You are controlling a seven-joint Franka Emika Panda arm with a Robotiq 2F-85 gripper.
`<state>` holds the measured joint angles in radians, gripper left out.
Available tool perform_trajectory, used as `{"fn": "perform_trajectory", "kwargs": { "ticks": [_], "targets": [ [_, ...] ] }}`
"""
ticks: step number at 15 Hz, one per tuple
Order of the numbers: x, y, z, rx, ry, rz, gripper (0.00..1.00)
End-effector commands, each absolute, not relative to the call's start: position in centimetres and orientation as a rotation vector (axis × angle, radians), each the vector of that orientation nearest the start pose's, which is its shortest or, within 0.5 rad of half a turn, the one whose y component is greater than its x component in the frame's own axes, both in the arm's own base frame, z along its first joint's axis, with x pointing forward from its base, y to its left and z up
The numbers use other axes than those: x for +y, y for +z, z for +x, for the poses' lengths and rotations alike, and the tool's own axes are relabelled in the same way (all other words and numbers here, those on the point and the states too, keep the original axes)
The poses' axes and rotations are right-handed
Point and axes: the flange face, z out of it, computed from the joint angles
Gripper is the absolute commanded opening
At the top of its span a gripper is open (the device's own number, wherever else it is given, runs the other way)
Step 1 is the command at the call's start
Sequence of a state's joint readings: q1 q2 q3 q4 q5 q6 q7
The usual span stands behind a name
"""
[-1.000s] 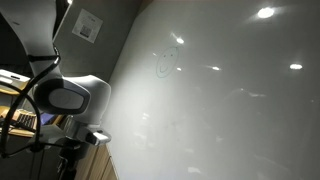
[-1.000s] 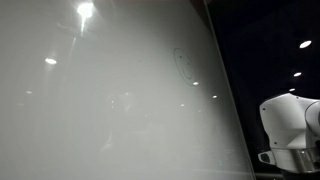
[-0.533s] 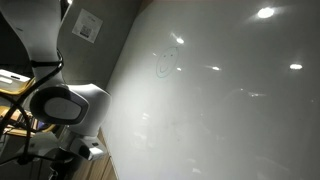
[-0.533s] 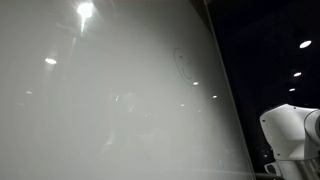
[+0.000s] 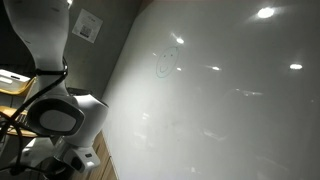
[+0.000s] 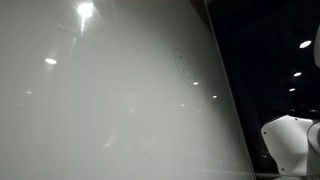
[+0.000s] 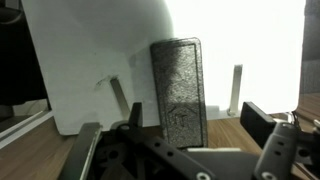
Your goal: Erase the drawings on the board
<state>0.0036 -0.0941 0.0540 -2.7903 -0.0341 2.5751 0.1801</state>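
I will lower my gripper around the long sides of the dark grey eraser block and close, because the block is between the open fingers but still below their ends.
The board [image 5: 230, 100] is a large glossy white surface in both exterior views [image 6: 100, 100]. The drawings [image 5: 165, 64] are a small faint face-like doodle near its upper part; they also show in an exterior view [image 6: 183, 63]. In the wrist view my gripper [image 7: 197, 115] is open around a dark grey textured eraser block [image 7: 178, 85] that lies flat across the edge of a small white panel [image 7: 90, 70]. A gap shows between the block and the right finger. The gripper itself is out of view in both exterior views.
My arm's white joint [image 5: 60, 115] sits low beside the board and shows at the bottom edge [image 6: 290, 140]. A paper sign [image 5: 88, 26] hangs on the grey wall. A wooden surface [image 7: 225, 128] lies under the eraser. Two thin posts [image 7: 236, 88] stand by the panel's base.
My arm has moved downward in both exterior views, sinking toward the frame's bottom edge. The board and drawings are unchanged.
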Motion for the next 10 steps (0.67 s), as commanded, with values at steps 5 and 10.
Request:
{"fn": "perform_trajectory", "kwargs": {
  "ticks": [5, 10],
  "targets": [
    [3.0, 21.3, 37.4, 0.009, 0.094, -3.153, 1.00],
    [2.9, 21.1, 38.0, -0.064, 0.037, -3.143, 1.00]
  ]
}}
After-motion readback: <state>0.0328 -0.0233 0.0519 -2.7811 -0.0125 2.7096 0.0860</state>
